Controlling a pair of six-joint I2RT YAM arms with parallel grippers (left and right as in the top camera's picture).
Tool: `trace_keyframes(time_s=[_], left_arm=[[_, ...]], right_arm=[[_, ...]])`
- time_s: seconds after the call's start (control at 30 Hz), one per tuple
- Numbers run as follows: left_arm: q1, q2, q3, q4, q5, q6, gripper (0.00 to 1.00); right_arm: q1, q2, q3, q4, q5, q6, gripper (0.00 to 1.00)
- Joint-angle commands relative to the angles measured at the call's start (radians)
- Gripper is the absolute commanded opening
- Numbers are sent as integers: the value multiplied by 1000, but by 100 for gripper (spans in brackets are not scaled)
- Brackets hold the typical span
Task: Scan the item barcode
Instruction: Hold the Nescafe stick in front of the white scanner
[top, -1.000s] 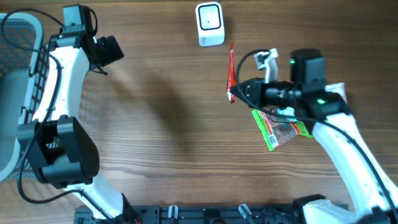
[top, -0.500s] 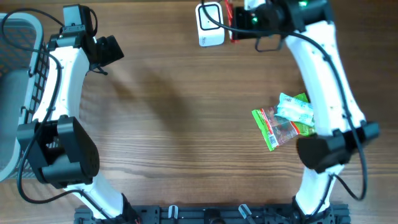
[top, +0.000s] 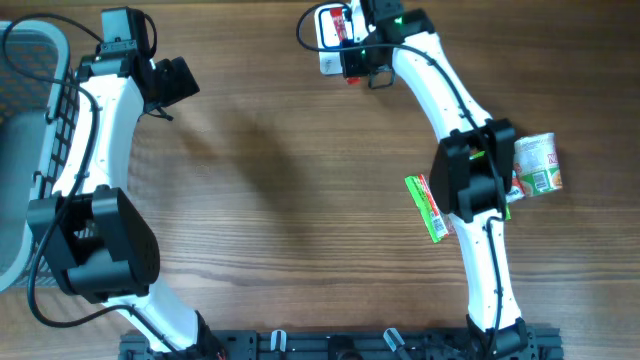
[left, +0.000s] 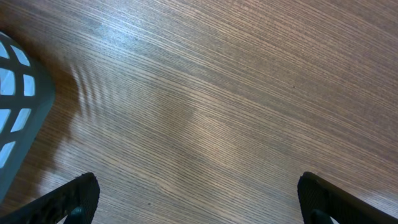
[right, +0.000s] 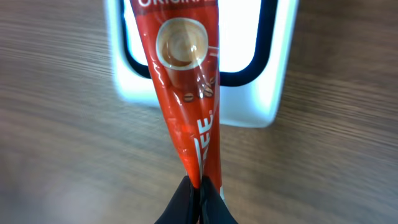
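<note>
The right gripper moves back from the scanner (top: 326, 40) toward the green snack packet next and releases the sachet on the bare wood beside the packet.
A red coffee stick sachet (right: 185, 93) hangs in my right gripper (right: 199, 190), whose jaws are pinched shut on its lower end. The sachet lies right over the dark window of the white barcode scanner (right: 273, 93). From overhead, the scanner (top: 326, 40) stands at the table's far edge, with the sachet (top: 343, 17) and right gripper (top: 354, 50) above it. My left gripper (top: 176, 80) hovers at the far left, open and holding nothing. In the left wrist view its fingertips (left: 78, 194) stand wide apart over bare wood, so the left gripper (left: 199, 202) is empty.
A grey mesh basket (top: 22, 150) stands at the left table edge, its corner also in the left wrist view as the basket (left: 15, 106). At the right lie a green snack packet (top: 428, 208) and a green-and-white cup-shaped item (top: 538, 164).
My right arm swung from the right side of the table to the far edge, carrying the red sachet over the scanner. The left arm has stayed still.
</note>
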Motion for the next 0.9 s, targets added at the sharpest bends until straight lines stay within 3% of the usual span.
trace_keyframes(time_s=[0.0,0.17,0.3,0.47,0.63,0.77,0.87], left_arm=[[2,-2,0,2,6,-2,100],[1,-2,0,2,6,-2,100],[2,-2,0,2,6,-2,100],[2,-2,0,2,6,-2,100],[1,-2,0,2,6,-2,100],[1,-2,0,2,6,-2,100],[1,-2,0,2,6,-2,100]], right_arm=[[3,42,11,30,18,5,4],[2,34,12,16,18,15,4],[-3,-68,13,-69,18,5,4],[-8,-256,13,-400,18,4,4],[-3,-283,-10,-697,14,56,5],[24,-314,-112,-697,51,116,5],[47,-322,-320,-651,129,189,4]])
